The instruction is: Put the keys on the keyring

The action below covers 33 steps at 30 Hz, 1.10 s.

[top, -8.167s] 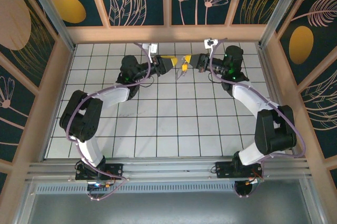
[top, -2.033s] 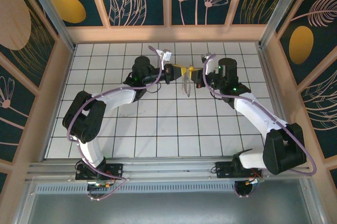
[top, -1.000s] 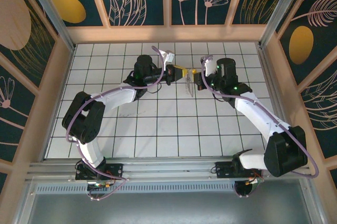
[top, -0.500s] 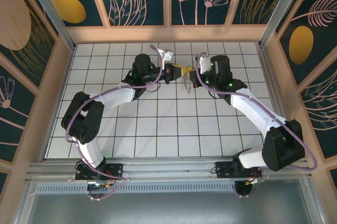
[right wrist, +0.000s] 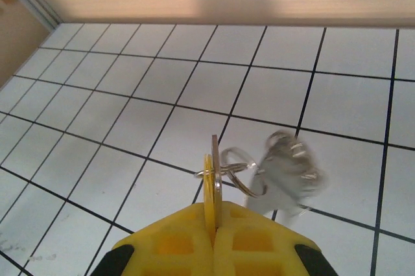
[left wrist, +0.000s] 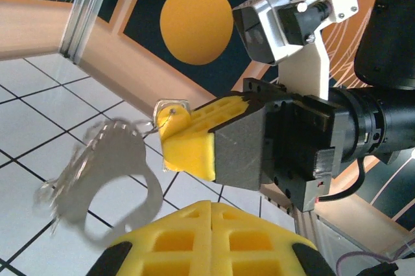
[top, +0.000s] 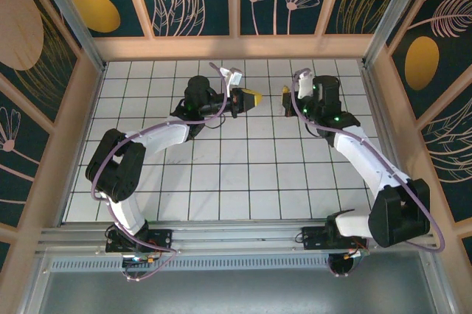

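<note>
The robot's right gripper will next go back down onto the bare middle tiles, below it and nearer the robot's base, and let go of the key already linked to the keyring.
My right gripper (right wrist: 213,210) is shut on a yellow key tag (right wrist: 209,175), with a silvery key (right wrist: 215,153) pressed flat beside it. Small wire rings (right wrist: 237,171) link them to the keyring (right wrist: 285,172), a pale loop fringed with little keys that hangs blurred above the tiles. In the left wrist view the right gripper (left wrist: 175,137) faces me, with the keyring (left wrist: 123,153) dangling from its tip. My left gripper (left wrist: 211,205) is shut with nothing between its fingers. From above, the left gripper (top: 255,97) and right gripper (top: 285,102) stand about a tile apart.
White tiled floor (top: 243,174) with dark grid lines lies below both arms. A wooden rim (top: 236,47) and patterned panels wall the back and sides. An aluminium rail (top: 236,236) carries the arm bases at the near edge.
The grippers were tip to tip with the keyring hanging between them. The right gripper has pulled away to the right, taking the keys and the swinging keyring with it. The left gripper has closed and moved a little.
</note>
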Each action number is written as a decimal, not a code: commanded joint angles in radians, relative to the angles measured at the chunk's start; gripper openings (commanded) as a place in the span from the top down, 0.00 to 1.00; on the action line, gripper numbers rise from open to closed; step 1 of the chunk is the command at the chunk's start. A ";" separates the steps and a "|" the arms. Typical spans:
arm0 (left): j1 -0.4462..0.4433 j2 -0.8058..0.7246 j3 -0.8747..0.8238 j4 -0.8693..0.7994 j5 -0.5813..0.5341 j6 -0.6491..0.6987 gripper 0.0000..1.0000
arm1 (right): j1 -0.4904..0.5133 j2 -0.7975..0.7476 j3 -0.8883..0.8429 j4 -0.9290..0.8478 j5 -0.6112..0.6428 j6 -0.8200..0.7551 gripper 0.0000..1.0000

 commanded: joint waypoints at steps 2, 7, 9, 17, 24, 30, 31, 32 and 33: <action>-0.002 -0.037 -0.018 0.060 -0.004 -0.021 1.00 | 0.001 -0.015 0.008 0.014 -0.024 0.015 1.00; -0.002 -0.067 -0.066 0.078 -0.112 -0.032 0.90 | 0.002 0.017 0.020 0.017 -0.026 0.017 1.00; -0.002 -0.112 -0.090 0.069 -0.179 -0.032 0.80 | 0.001 0.035 0.025 0.020 -0.031 0.019 1.00; 0.006 -0.210 -0.146 -0.013 -0.407 -0.011 0.66 | 0.011 0.192 0.117 0.061 -0.106 0.040 1.00; 0.020 -0.251 -0.168 -0.071 -0.453 -0.006 0.61 | 0.026 0.412 0.361 -0.004 -0.122 0.024 1.00; 0.025 -0.277 -0.168 -0.088 -0.463 0.001 0.55 | 0.027 0.473 0.320 0.056 -0.126 0.085 1.00; 0.024 -0.278 -0.169 -0.088 -0.463 0.000 0.54 | 0.029 0.474 0.279 0.090 -0.135 0.109 1.00; 0.025 -0.278 -0.168 -0.089 -0.463 0.000 0.53 | 0.030 0.474 0.243 0.117 -0.143 0.133 1.00; 0.024 -0.278 -0.168 -0.090 -0.461 0.000 0.52 | 0.034 0.474 0.204 0.145 -0.147 0.157 1.00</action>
